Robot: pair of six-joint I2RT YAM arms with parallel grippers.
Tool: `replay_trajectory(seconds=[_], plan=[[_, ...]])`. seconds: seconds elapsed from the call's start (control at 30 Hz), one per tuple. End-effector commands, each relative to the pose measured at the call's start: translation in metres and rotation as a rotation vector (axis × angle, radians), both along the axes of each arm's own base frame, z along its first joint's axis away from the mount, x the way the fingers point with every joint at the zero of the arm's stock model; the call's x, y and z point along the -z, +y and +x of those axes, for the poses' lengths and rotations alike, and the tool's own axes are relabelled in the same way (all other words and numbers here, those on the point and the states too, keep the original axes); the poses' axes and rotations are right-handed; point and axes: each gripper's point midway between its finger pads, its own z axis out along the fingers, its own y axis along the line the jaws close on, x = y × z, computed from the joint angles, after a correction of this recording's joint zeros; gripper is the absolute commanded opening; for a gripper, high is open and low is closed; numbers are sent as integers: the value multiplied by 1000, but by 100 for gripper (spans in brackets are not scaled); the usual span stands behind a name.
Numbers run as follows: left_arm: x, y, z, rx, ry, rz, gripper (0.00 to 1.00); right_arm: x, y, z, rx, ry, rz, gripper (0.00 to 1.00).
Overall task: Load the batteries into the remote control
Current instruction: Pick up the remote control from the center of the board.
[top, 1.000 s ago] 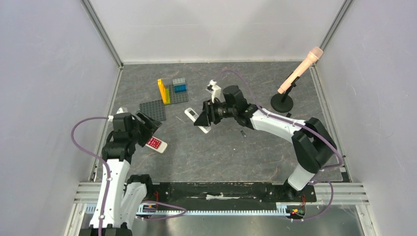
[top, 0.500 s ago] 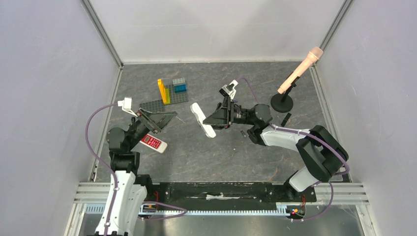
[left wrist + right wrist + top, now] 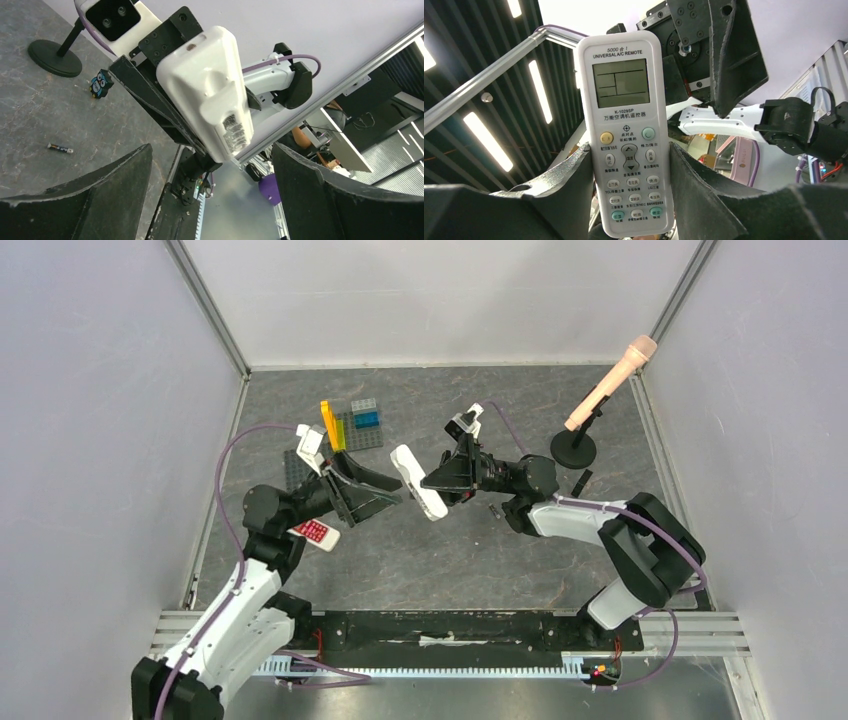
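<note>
My left gripper needs to go to the right in the top view and turn its fingers onto the white remote's far end, which my right gripper leaves bare.
My right gripper is shut on a white air-conditioner remote and holds it up off the table, tilted. In the right wrist view the remote's button face sits between both fingers. In the left wrist view I see its plain back. My left gripper is open and empty, raised in the air just left of the remote, jaws wide apart. One dark battery lies on the table under the right arm; it also shows in the left wrist view. Other batteries are out of view.
A red remote lies on the table below the left arm. A grey brick baseplate with yellow and blue bricks is at the back left. A microphone stand and a small black piece are at the right.
My left arm has swung up and to the right, from above the red remote to just beside the white remote. My right gripper has lifted the white remote higher and moved it sideways.
</note>
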Motion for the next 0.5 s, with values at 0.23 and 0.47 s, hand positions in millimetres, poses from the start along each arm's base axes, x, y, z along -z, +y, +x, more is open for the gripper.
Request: replay_trajectory(seconds=[0.23,0.47], plan=[[-35,-11,2,73,-288,130,93,-29,-25,-37,-86,-75,118,30],[-36,-12,-6,190,-500,305,90,-30,-32,-49,-103,-59,92,30]])
